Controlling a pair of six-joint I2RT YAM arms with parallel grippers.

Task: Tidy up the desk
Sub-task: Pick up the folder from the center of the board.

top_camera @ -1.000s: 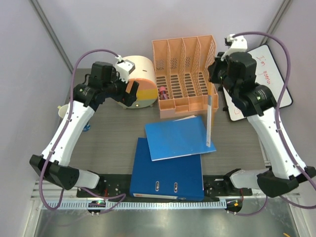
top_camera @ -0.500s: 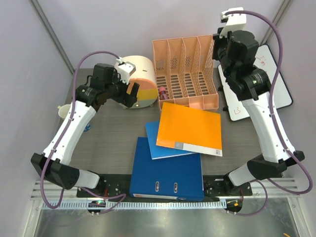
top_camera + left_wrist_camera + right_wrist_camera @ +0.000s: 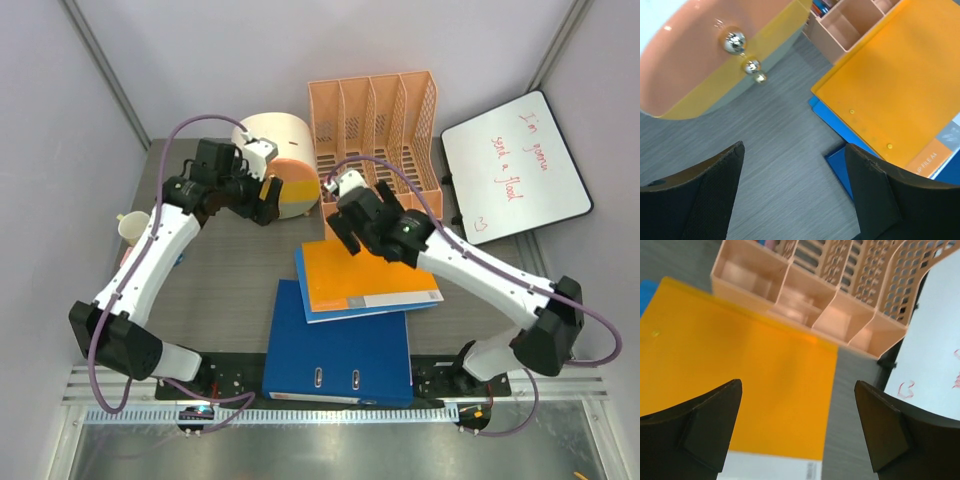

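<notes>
The orange folder's near corner [image 3: 438,296] sticks out past the binder [image 3: 340,350], so my right gripper will move back and to the right in the top view, then down onto it.
The desk [image 3: 230,270] is a dark grey wood-grain top. On it an orange folder [image 3: 372,275] lies flat on a light blue folder [image 3: 312,300], which rests on a dark blue binder [image 3: 340,350]. My right gripper [image 3: 338,238] hovers over the middle of the orange folder's far edge, open and empty. In the right wrist view the right gripper [image 3: 797,432] has the orange folder [image 3: 740,385] below it. My left gripper [image 3: 268,198] is open beside a round cream and peach container [image 3: 275,150]. In the left wrist view the left gripper [image 3: 795,195] has only bare desk [image 3: 775,150] between its fingers.
A peach file organizer [image 3: 375,140] stands at the back, with a pink item [image 3: 329,186] in its front left slot. A whiteboard [image 3: 515,165] with red writing lies at the back right. A small cream cup [image 3: 130,228] sits at the left edge.
The orange folder went from upright in my right gripper to flat on the blue folder. The right gripper opened and moved from the back right to the middle. The left jaws narrowed slightly.
</notes>
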